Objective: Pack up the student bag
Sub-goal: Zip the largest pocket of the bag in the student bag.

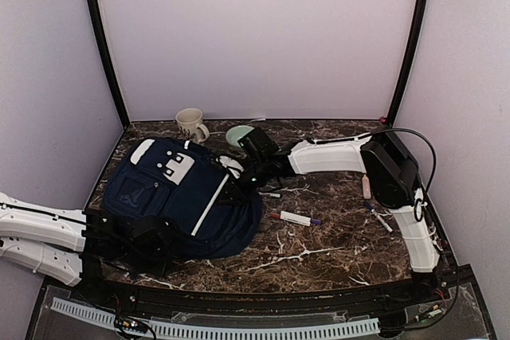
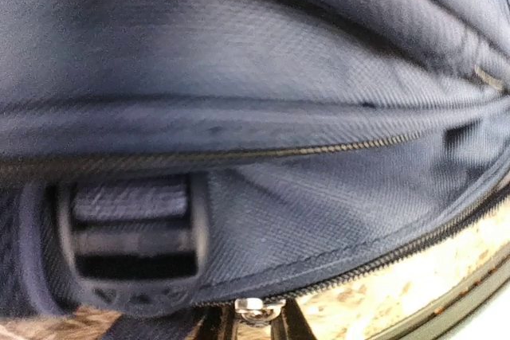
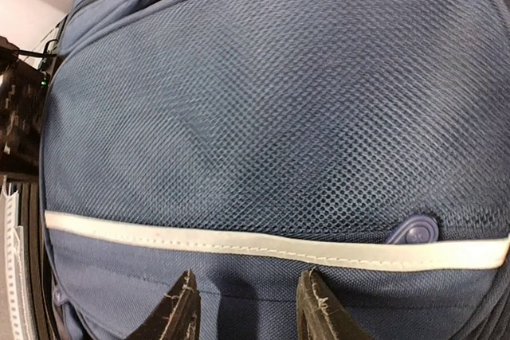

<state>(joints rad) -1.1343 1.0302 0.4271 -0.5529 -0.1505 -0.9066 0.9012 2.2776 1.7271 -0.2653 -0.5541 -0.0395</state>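
Note:
The zipper line goes on to the right of my left gripper in the top view, so I will pull the zipper pull that way along the bag's near edge and let go.
The student bag, navy blue with white patches and a thin white stripe, lies on the dark marble table left of centre. My left gripper is at the bag's near edge. In the left wrist view that gripper is shut on a small metal zipper pull at the end of a zipper line. My right gripper reaches in from the right onto the bag's side. Seen from the right wrist, this gripper sits just below the white stripe, holding nothing between its open fingers.
A cream mug and a pale green bowl stand behind the bag. A white marker lies right of it, with a pen and a pinkish item farther right. A strap buckle hangs beside the zipper.

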